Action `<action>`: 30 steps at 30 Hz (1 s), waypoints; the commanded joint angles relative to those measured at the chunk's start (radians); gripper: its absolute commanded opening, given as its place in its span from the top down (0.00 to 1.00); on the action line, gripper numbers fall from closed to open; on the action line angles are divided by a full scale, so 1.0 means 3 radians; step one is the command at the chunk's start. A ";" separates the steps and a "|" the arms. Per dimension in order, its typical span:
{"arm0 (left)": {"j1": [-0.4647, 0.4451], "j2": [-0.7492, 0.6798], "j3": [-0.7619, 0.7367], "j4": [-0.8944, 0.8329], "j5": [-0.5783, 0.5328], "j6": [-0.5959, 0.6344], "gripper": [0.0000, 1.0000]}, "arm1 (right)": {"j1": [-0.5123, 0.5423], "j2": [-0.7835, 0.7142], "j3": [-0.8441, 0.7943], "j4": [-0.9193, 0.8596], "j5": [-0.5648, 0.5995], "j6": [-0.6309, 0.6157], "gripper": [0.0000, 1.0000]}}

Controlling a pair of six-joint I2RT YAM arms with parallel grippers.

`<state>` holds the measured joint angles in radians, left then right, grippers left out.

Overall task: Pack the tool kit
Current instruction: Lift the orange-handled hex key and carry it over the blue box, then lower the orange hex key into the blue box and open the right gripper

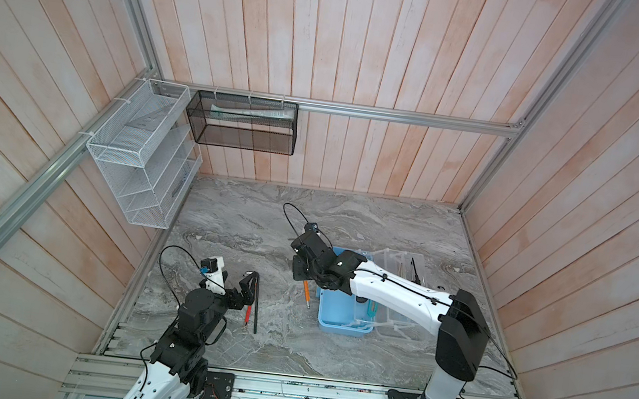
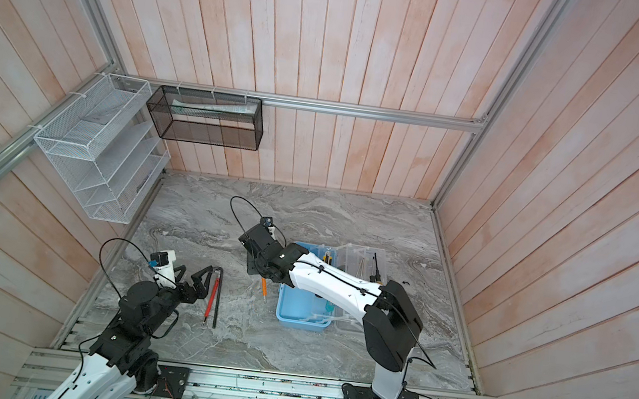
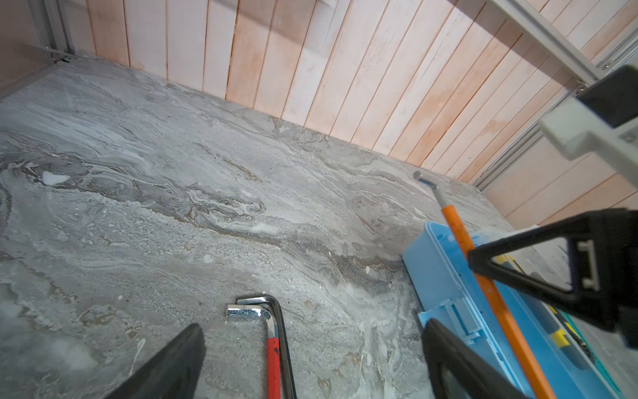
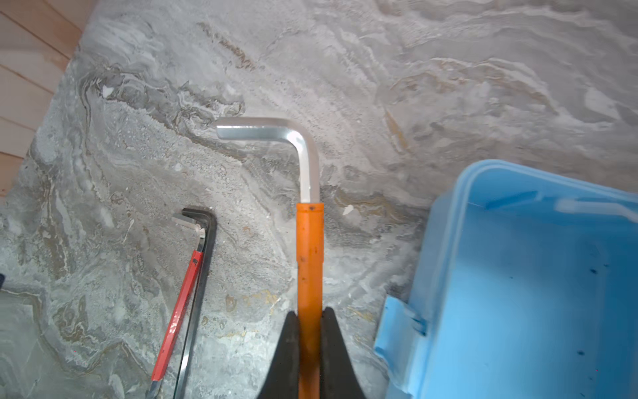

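The right gripper moves over the box's latch-side and down to release the hex key next, since the bare bottom of the box lies beside and below it.
The light blue box (image 1: 336, 316) (image 2: 295, 310) of the tool kit stands open right of centre, with its clear lid (image 1: 405, 270) laid back. My right gripper (image 4: 310, 314) (image 1: 299, 275) is shut on an orange-sleeved hex key (image 4: 310, 248) (image 1: 306, 293), held above the table just left of the box (image 4: 518, 276). A red-sleeved hex key (image 3: 273, 362) (image 1: 248, 313) and a black hex key (image 3: 286, 345) (image 1: 256, 305) lie side by side on the table. My left gripper (image 3: 312, 331) (image 1: 250, 283) hovers open over their bent ends, touching neither.
A yellow utility knife (image 2: 327, 258) and a teal tool (image 1: 372, 310) lie in the box, and slim dark tools (image 1: 413, 269) on the lid. A white wire rack (image 1: 141, 168) and a black mesh basket (image 1: 242, 123) hang on the back left walls.
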<state>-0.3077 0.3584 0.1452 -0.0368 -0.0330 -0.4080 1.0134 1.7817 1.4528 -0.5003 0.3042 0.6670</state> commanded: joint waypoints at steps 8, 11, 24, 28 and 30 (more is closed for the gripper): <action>0.0014 0.0091 -0.0019 0.0180 0.0109 -0.0029 0.00 | -0.0134 -0.0662 -0.0659 -0.0484 0.0654 0.0480 1.00; 0.0013 0.0091 -0.0026 0.0194 0.0137 -0.0016 0.00 | -0.0141 -0.0664 -0.0768 -0.0576 0.0667 0.0588 1.00; 0.0014 0.0068 -0.0034 0.0205 0.0176 -0.0005 0.00 | -0.0323 -0.0275 -0.0903 -0.0248 0.0467 0.0514 1.00; 0.0013 0.0065 -0.0035 0.0207 0.0183 -0.0003 0.00 | -0.0400 -0.0125 -0.0871 -0.0159 0.0450 0.0440 1.00; 0.0016 0.0066 -0.0036 0.0206 0.0182 0.0000 0.00 | -0.0435 -0.0044 -0.0843 -0.0118 0.0411 0.0402 1.00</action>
<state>-0.3077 0.3851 0.1452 0.0010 0.0048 -0.4118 0.8982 1.7432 1.1770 -0.5648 0.4332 0.8139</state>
